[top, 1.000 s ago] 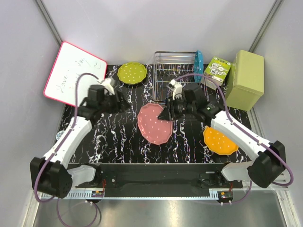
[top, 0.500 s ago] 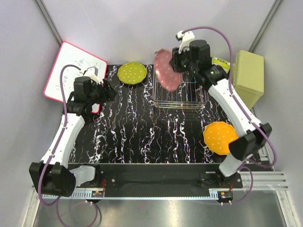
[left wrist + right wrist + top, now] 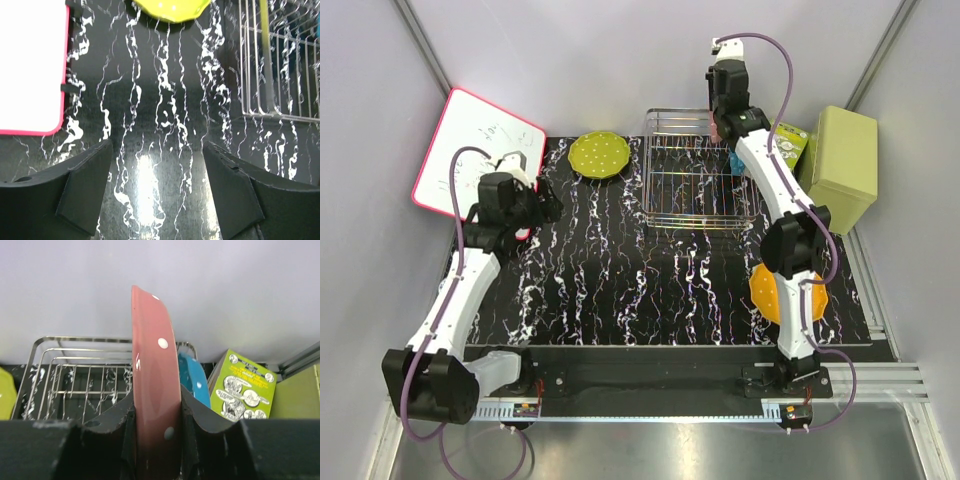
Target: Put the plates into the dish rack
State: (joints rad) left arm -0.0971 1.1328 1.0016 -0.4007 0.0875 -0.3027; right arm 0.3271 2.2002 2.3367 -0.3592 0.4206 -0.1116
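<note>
Next, my right gripper lowers with a slight turn and releases the pink plate upright in the free slot (image 3: 722,162) beside the blue plate, which lies below.
My right gripper (image 3: 720,124) is shut on the pink plate (image 3: 152,385) and holds it upright and edge-on above the back right of the dish rack (image 3: 695,185). The blue plate (image 3: 196,382) stands on edge at the rack's right end, just right of the pink one. The rack also shows in the right wrist view (image 3: 75,375). The lime green plate (image 3: 599,155) lies flat on the mat left of the rack. The orange plate (image 3: 772,292) lies at the right, partly hidden by my right arm. My left gripper (image 3: 546,205) is open and empty over the mat (image 3: 157,170).
A whiteboard with a pink frame (image 3: 475,160) leans at the far left. A green printed card pack (image 3: 782,142) and an olive-green box (image 3: 840,165) stand right of the rack. Grey walls close in the back and sides.
My right arm raised the pink plate higher, carried it over the rack and turned it edge-on at the back right. My left arm drew back to the left.
</note>
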